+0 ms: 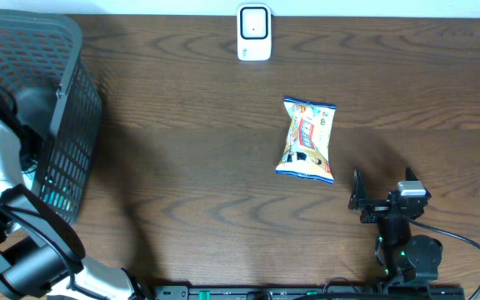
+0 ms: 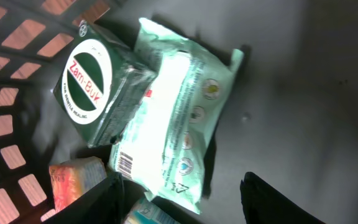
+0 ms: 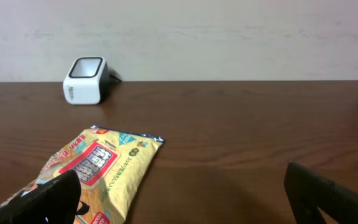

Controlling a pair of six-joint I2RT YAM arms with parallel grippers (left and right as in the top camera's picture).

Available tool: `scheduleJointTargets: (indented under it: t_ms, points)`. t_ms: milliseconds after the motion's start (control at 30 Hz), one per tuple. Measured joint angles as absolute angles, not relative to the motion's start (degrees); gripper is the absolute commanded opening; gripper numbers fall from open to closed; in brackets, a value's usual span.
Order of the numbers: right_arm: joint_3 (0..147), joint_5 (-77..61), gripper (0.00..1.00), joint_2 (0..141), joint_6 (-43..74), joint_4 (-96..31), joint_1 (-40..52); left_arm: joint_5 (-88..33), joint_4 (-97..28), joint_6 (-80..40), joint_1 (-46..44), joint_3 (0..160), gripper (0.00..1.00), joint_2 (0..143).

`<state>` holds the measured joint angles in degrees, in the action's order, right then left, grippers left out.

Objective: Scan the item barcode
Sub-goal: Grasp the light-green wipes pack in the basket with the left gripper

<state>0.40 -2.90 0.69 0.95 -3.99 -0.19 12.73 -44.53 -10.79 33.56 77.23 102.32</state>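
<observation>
Next, my left gripper will move down to the middle of the pale green wipes pack (image 2: pixel 173 118), then close where the Zam-Buk box leaves it exposed.
The white barcode scanner (image 1: pixel 254 32) stands at the table's far edge, also in the right wrist view as the scanner (image 3: pixel 86 81). A yellow snack bag (image 1: pixel 307 139) lies flat on the table, mid-right. My right gripper (image 1: pixel 383 185) is just in front and to the right of it, open and empty; the bag (image 3: pixel 98 171) lies by its left finger. My left gripper (image 2: pixel 182 200) is down inside the grey basket (image 1: pixel 73 125), open, hovering over a pale green wipes pack (image 2: pixel 173 118) with a barcode. Nothing is gripped.
In the basket, a dark green Zam-Buk box (image 2: pixel 98 81) leans on the wipes pack. An orange packet (image 2: pixel 73 177) and a teal pack (image 2: pixel 151 214) lie near my left finger. The basket's mesh wall (image 2: pixel 5 93) is close on the left.
</observation>
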Motion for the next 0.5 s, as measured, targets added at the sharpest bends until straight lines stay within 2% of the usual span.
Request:
scheduleJointTargets:
  t_ms: [500]
  points:
    - [0.40,-2.90,0.99,0.69,0.95,-3.99,-0.19,19.27,-43.31,-10.46,32.99,75.96,0.60,104.81]
